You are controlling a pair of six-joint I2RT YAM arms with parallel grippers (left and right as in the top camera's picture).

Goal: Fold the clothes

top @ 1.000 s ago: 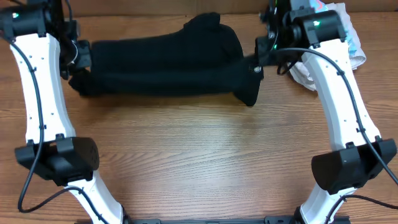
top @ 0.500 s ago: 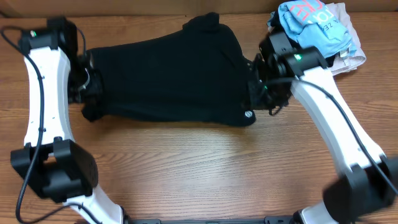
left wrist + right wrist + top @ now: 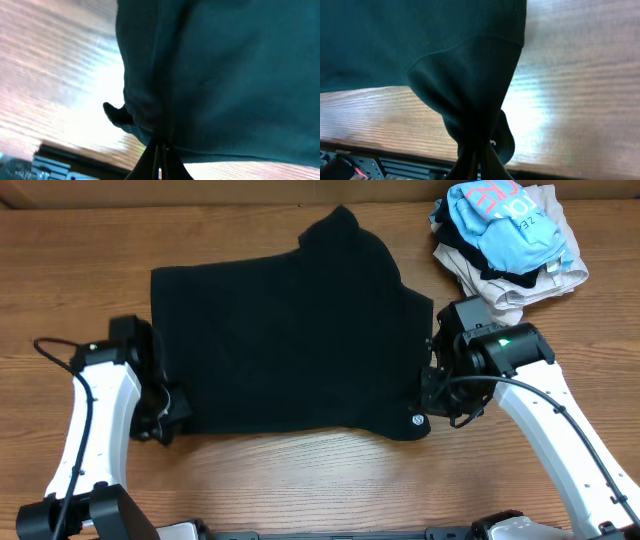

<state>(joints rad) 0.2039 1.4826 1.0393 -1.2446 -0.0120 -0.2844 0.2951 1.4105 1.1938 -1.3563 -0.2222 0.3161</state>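
I next move the shirt's near corner up and outward with my right gripper, then down to release it on the shirt's spread body, as the shirt's near edge lies unfolded.
The black shirt [image 3: 290,340] lies spread across the middle of the table, one sleeve pointing to the far edge. A small round white label [image 3: 417,419] shows at its near right corner. My left gripper [image 3: 165,418] is shut on the shirt's near left corner; in the left wrist view the fabric [image 3: 225,75] bunches into the closed jaws [image 3: 160,152]. My right gripper [image 3: 432,402] is shut on the near right corner; in the right wrist view the cloth [image 3: 465,70] gathers into the closed jaws [image 3: 481,150].
A pile of folded clothes stands at the far right: a light blue garment with pink letters [image 3: 500,220] on top of white and beige pieces [image 3: 520,280]. Bare wooden table [image 3: 300,480] lies in front of the shirt.
Both grippers pulled the shirt's near edge toward the front of the table, lowering it so that the shirt lies in a wide flat spread.
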